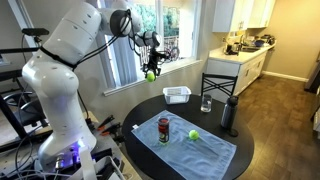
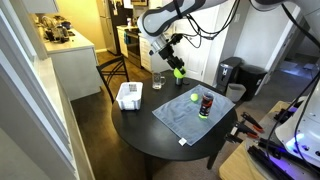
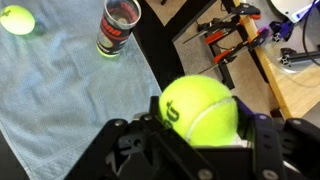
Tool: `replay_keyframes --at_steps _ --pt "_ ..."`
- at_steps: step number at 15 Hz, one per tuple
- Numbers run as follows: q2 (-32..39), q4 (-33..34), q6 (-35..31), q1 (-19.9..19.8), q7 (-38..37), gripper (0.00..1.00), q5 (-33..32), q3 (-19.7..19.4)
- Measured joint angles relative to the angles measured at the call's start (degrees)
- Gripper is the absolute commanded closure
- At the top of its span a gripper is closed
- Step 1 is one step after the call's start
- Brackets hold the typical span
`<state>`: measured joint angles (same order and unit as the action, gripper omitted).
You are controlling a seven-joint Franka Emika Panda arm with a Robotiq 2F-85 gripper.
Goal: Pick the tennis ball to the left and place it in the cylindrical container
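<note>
My gripper should move down and to its left in the wrist view, to the container's open top (image 1: pixel 164 121) (image 3: pixel 123 11) below it, to release the ball.
My gripper (image 1: pixel 150 70) (image 2: pixel 178 68) (image 3: pixel 200 135) is shut on a yellow-green tennis ball (image 3: pixel 199 108) and holds it high above the round black table (image 1: pixel 235 163). The held ball also shows in both exterior views (image 1: pixel 150 74) (image 2: pixel 179 72). The dark-red cylindrical container (image 1: pixel 164 130) (image 2: pixel 206 105) (image 3: pixel 118 28) stands upright on a light blue cloth (image 1: pixel 200 152) (image 2: pixel 190 115) (image 3: pixel 60 90). A second tennis ball (image 1: pixel 193 134) (image 2: pixel 194 97) (image 3: pixel 16 19) lies on the cloth beside the can.
A white rectangular basket (image 1: pixel 177 95) (image 2: pixel 129 96), a clear glass (image 1: pixel 206 103) (image 2: pixel 158 81) and a tall dark bottle (image 1: pixel 229 115) stand on the table. A chair (image 1: pixel 220 85) stands behind the table. Red-handled tools (image 3: pixel 232 38) lie on the wooden workbench.
</note>
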<state>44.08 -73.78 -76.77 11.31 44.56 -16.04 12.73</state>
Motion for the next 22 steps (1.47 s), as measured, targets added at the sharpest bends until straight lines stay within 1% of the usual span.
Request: replay_keyframes --at_steps 2,4,9,13,15,17,20,22 --pt "-3.11 -5.16 -0.2 -0.34 0.0 0.57 0.0 -0.1" --pt "-5.78 -10.5 -3.28 -1.04 0.0 0.57 -0.01 -0.52" --pt "-10.04 -25.14 -17.89 -5.15 -0.01 0.57 -0.02 -2.68" --pt "-12.58 -37.41 -27.13 -8.3 -0.01 0.57 -1.62 -4.85" --pt "-14.19 -43.17 -31.35 -8.94 -0.06 0.57 -4.16 -6.19" --pt "-15.63 -47.45 -35.2 -9.01 -0.61 0.57 -7.83 -7.73" --pt "-17.36 -50.99 -40.5 -8.95 -3.42 0.57 -14.57 -9.51" --pt "-17.79 -51.8 -43.78 -8.95 -5.28 0.57 -17.63 -10.11"
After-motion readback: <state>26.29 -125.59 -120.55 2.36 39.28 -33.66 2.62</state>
